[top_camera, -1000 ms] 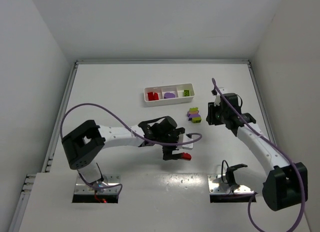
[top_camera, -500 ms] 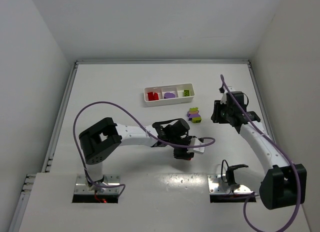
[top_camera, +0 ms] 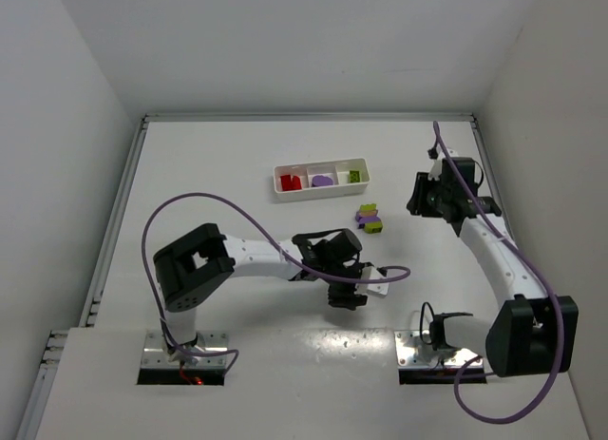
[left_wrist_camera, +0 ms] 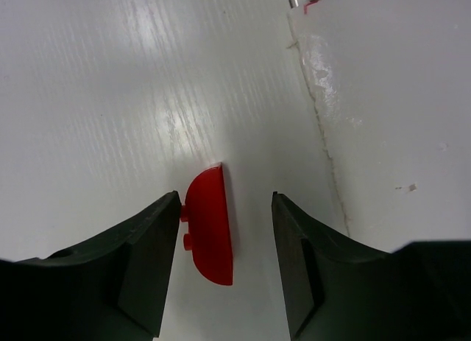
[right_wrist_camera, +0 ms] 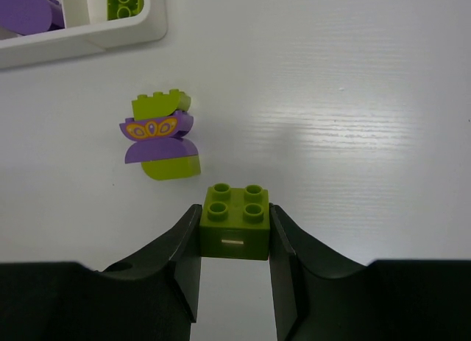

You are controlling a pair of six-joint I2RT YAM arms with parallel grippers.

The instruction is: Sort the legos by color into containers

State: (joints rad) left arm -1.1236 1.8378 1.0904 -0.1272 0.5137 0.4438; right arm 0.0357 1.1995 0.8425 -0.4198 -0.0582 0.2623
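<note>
The robot's right gripper needs to move outward and to the left in the top view next, over the tray's yellow-green section point(top_camera: 352, 176) point(right_wrist_camera: 118, 5), and release there, because the lego in that section matches.
My left gripper point(top_camera: 347, 296) is low over the table near its front, jaws apart. A red half-round lego point(left_wrist_camera: 208, 230) stands on edge between them. Its studs touch the left finger point(left_wrist_camera: 147, 245); a gap separates it from the right finger point(left_wrist_camera: 309, 252). My right gripper point(top_camera: 425, 198) is shut on a yellow-green two-by-two lego point(right_wrist_camera: 235, 222), held above the table. A purple and yellow-green clump point(top_camera: 370, 218) lies just left of it. The white three-part tray point(top_camera: 323, 192) holds red point(top_camera: 291, 181), purple point(top_camera: 323, 181) and yellow-green point(top_camera: 353, 176) legos, one colour per compartment.
A raised white panel point(top_camera: 313, 364) runs along the near edge, close to the left gripper's right side point(left_wrist_camera: 390, 120). Purple cables loop from both arms. White walls enclose the table on three sides.
The left gripper slid right over the red lego and its jaws narrowed around it. The right arm drew back towards the far right with the yellow-green lego still clamped.
</note>
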